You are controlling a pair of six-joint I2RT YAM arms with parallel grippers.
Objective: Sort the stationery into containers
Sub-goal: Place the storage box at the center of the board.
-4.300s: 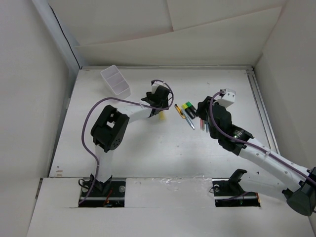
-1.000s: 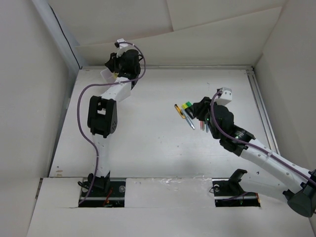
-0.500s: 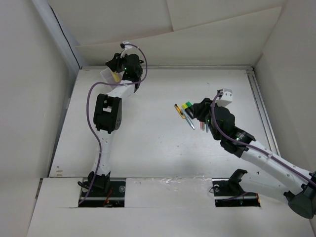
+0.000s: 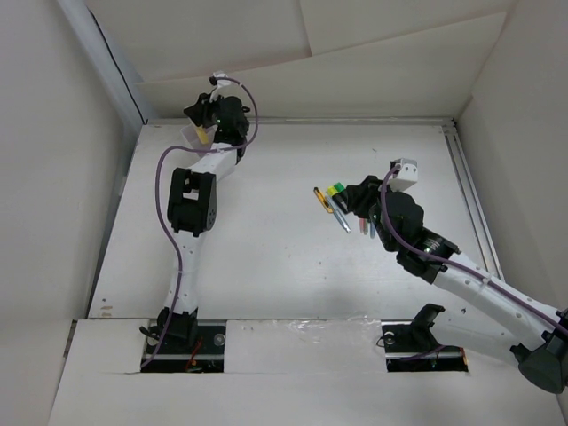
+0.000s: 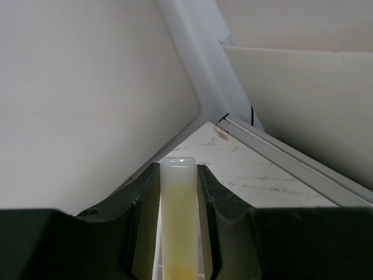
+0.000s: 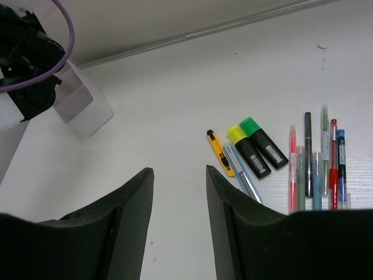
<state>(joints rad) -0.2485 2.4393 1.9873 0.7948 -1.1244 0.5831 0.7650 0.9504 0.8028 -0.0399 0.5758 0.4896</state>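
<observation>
I should lower my left gripper slightly toward the open top of the white container tray (image 4: 188,135) below it next and release the stick, which is already upright over the opening.
My left gripper (image 4: 207,130) is at the far left corner, shut on a pale yellow translucent stick (image 5: 179,216) that stands between its fingers. It hovers over the white container tray (image 6: 81,104), which the arm mostly hides in the top view, only a corner of the tray (image 4: 188,135) showing. My right gripper (image 6: 179,175) is open and empty, over the right part of the loose stationery: a yellow cutter (image 6: 220,153), a yellow highlighter (image 6: 246,150), a green highlighter (image 6: 265,142), a blue pen (image 6: 242,178) and several pens (image 6: 317,166).
White walls close in behind and beside the tray (image 5: 87,87). A metal rail (image 4: 470,195) runs along the table's right edge. The stationery group (image 4: 330,199) lies mid-table, partly under my right gripper (image 4: 355,200).
My left arm has carried the yellow stick from mid-table to the far left corner, and over the last second edged it over the tray. The right gripper has barely moved.
</observation>
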